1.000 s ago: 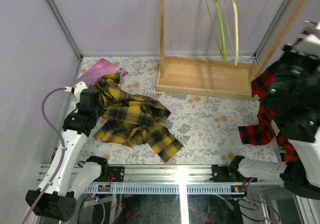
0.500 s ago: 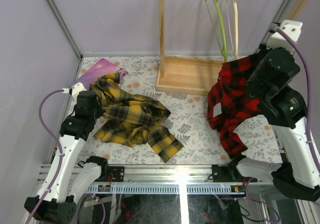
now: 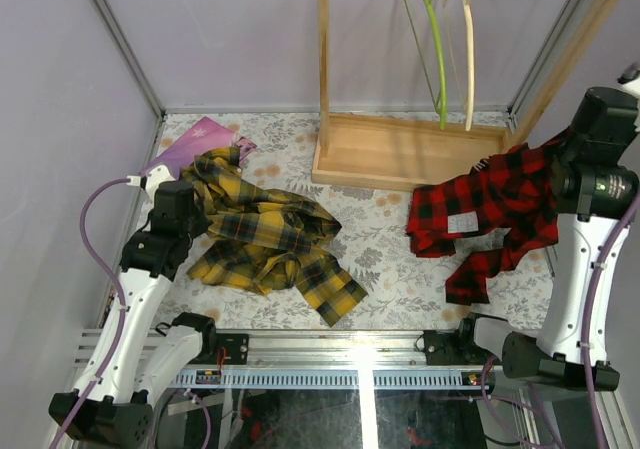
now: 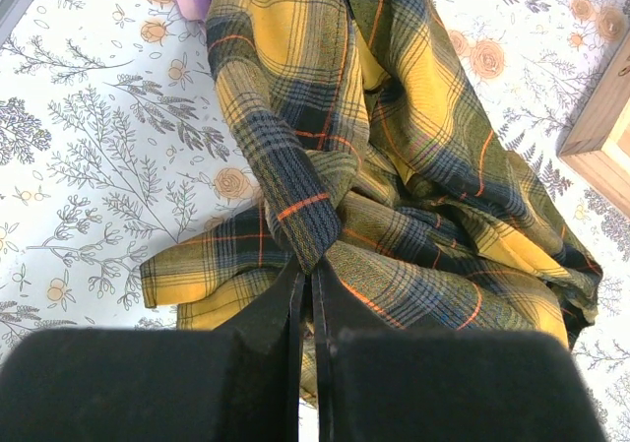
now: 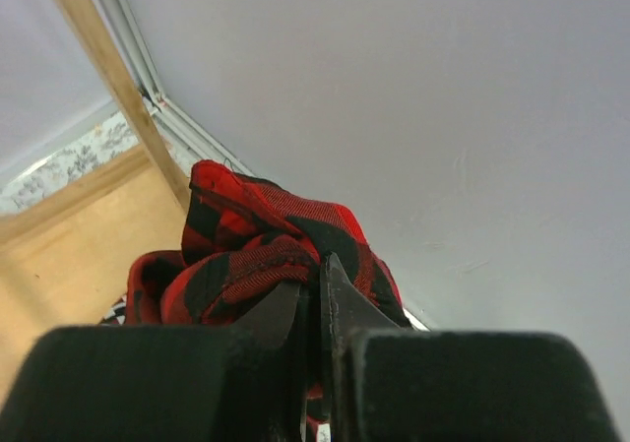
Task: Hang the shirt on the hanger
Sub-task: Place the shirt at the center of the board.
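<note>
Next, the right gripper lifts toward the side beside it, then opens up high to let the red shirt drop.
The yellow-and-black plaid shirt point(image 3: 265, 239) lies crumpled on the flowered table at the left. My left gripper point(image 3: 192, 207) is at its left edge. In the left wrist view that gripper point(image 4: 310, 265) is shut on a raised fold of the shirt point(image 4: 394, 147). The pale yellow-green hanger point(image 3: 437, 59) hangs from the top rail of the wooden rack, far from both grippers. My right gripper point(image 3: 562, 169) is raised at the right and shut on a red-and-black plaid garment point(image 3: 490, 204). This garment droops from it towards the table. The right wrist view shows bunched red cloth point(image 5: 266, 245) pinched in that gripper point(image 5: 320, 270).
The wooden rack's base point(image 3: 400, 154) stands at the back middle, with a cream curved hanger point(image 3: 468, 59) beside the green one. A purple flat item point(image 3: 195, 141) lies at the back left, partly under the shirt. Grey walls close in the left, back and right.
The right arm has swung the red garment down and in over the table, so it now hangs stretched from the gripper. The left arm and the shirt have hardly moved.
</note>
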You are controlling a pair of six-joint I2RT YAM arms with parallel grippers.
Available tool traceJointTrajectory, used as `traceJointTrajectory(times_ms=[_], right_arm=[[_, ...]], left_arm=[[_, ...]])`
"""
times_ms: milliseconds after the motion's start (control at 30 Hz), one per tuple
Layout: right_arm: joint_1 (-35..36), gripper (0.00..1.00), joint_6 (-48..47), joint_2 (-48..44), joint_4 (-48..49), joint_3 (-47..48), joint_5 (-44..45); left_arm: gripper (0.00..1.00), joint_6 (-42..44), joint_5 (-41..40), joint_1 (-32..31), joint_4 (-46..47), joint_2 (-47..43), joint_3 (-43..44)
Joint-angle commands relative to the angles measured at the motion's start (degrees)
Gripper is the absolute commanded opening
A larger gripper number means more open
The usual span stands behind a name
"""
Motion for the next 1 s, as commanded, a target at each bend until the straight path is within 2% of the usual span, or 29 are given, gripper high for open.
traceJointTrajectory(times_ms=[0,233,400,567,733,800,867,967], right_arm=[[-1.4,0.00,3.5,-3.8,2.5,7.6,3.2],[-1.4,0.00,-5.5,-2.3,6.2,18.2,16.3],[-1.3,0.00,-13.0,-1.5,11.6,17.3,22.5],[-1.4,0.00,-10.1,-1.5,10.3,14.8,18.7],[-1.3,0.02,-1.3,-2.6,6.1,7.6,10.5],[-1.4,0.09,3.0,-5.4,7.0,-0.9,6.7],[-1.4,0.24,6.8,-8.8,8.8,-9.5,3.3],[-1.4,0.55,11.4,-12.3,10.8,-19.8,0.0]], left_arm=[[0.00,1.3,1.5,0.5,0.6,0.7,1.6],[0.00,1.6,2.3,0.5,1.5,1.6,1.3],[0.00,2.0,3.7,0.4,2.5,3.2,1.3],[0.00,2.3,4.6,0.4,3.2,4.7,1.7],[0.00,1.9,5.4,0.5,3.5,4.4,1.1],[0.00,1.8,5.9,0.5,3.5,4.1,0.6],[0.00,1.9,6.8,0.4,3.5,3.9,0.3],[0.00,2.6,8.5,0.5,3.5,4.0,0.4]])
